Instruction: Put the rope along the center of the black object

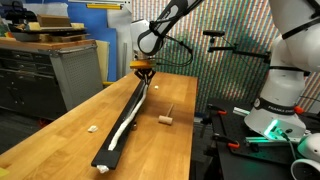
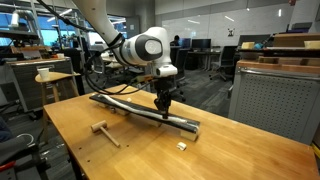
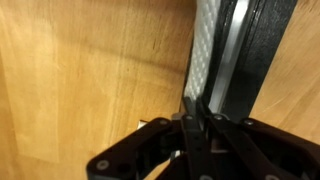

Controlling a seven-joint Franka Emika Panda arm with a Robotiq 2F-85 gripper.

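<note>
The black object's middle (image 3: 231,90) is to my gripper's right in the wrist view, so my gripper will go sideways onto it and release the end of the rope.
The black object (image 1: 134,99) is a long narrow strip lying lengthwise on the wooden table, seen in both exterior views (image 2: 122,106). The white rope (image 1: 121,129) lies along it, drifting toward one edge near my gripper. My gripper (image 1: 145,71) stands over the strip's far end, pointing down (image 2: 162,104). In the wrist view the gripper (image 3: 198,118) is shut on the rope (image 3: 200,50), which runs away beside the strip (image 3: 256,50). The rope's end sticks out beyond the fingers.
A small wooden mallet-like block (image 1: 166,119) lies on the table beside the strip (image 2: 103,131). A small pale scrap (image 1: 92,127) lies on the other side (image 2: 181,145). A grey cabinet (image 1: 75,65) stands beyond the table edge. A white robot base (image 1: 281,100) stands alongside.
</note>
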